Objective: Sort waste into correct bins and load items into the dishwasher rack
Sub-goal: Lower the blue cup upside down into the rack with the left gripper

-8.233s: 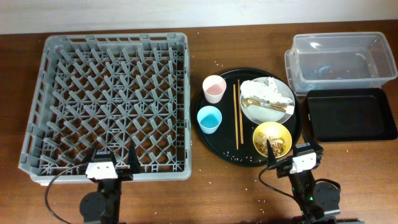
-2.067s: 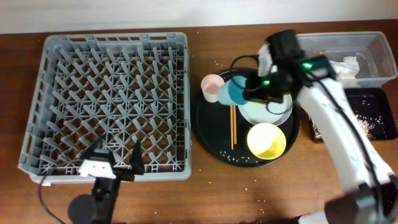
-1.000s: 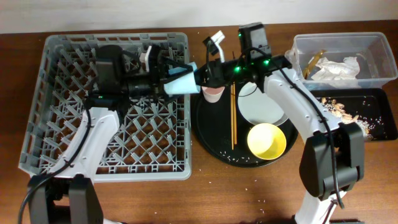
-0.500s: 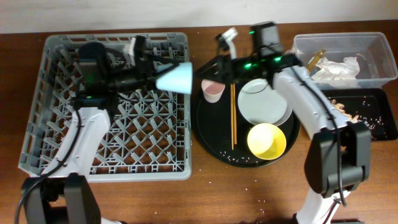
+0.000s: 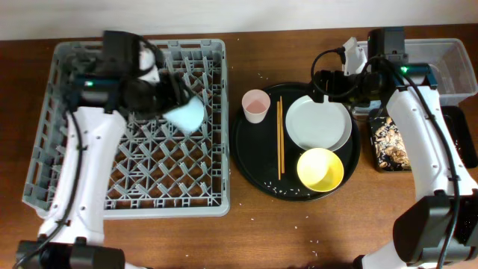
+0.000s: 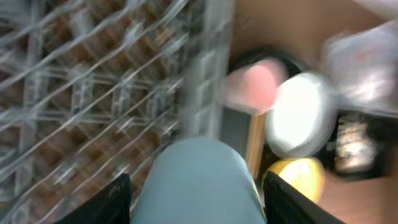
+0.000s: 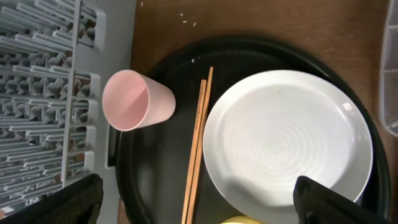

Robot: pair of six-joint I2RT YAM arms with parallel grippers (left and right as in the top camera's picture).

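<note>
Next, my left gripper moves back and down to release the light-blue cup (image 5: 187, 116) in the rack's near tray-side corner (image 5: 184, 178), which lies empty below and back from it.
My left gripper (image 5: 175, 104) is shut on the light-blue cup (image 5: 187, 116) and holds it tipped over the grey dishwasher rack (image 5: 89, 187). In the left wrist view the cup (image 6: 199, 180) fills the gap between my fingers (image 6: 112, 199). My right gripper (image 5: 326, 82) is open and empty above the white plate (image 5: 319, 124); in the right wrist view it (image 7: 208, 205) hangs over the plate (image 7: 289, 146), chopsticks (image 7: 198, 143) and pink cup (image 7: 134, 99). The pink cup (image 5: 256, 105), chopsticks (image 5: 281, 138) and yellow bowl (image 5: 320, 168) sit on the round tray. Brown scraps (image 5: 388, 142) lie in the shallow black tray (image 5: 467, 146).
The round black tray (image 5: 250, 161) sits between the rack and the bins. The clear tub (image 5: 455, 52) stands at the back right, partly hidden by my right arm. Small crumbs dot the wooden table (image 5: 299, 224) in front.
My left arm has carried the light-blue cup from my right gripper in over the rack. My right arm has drawn back to the right, above the plate.
</note>
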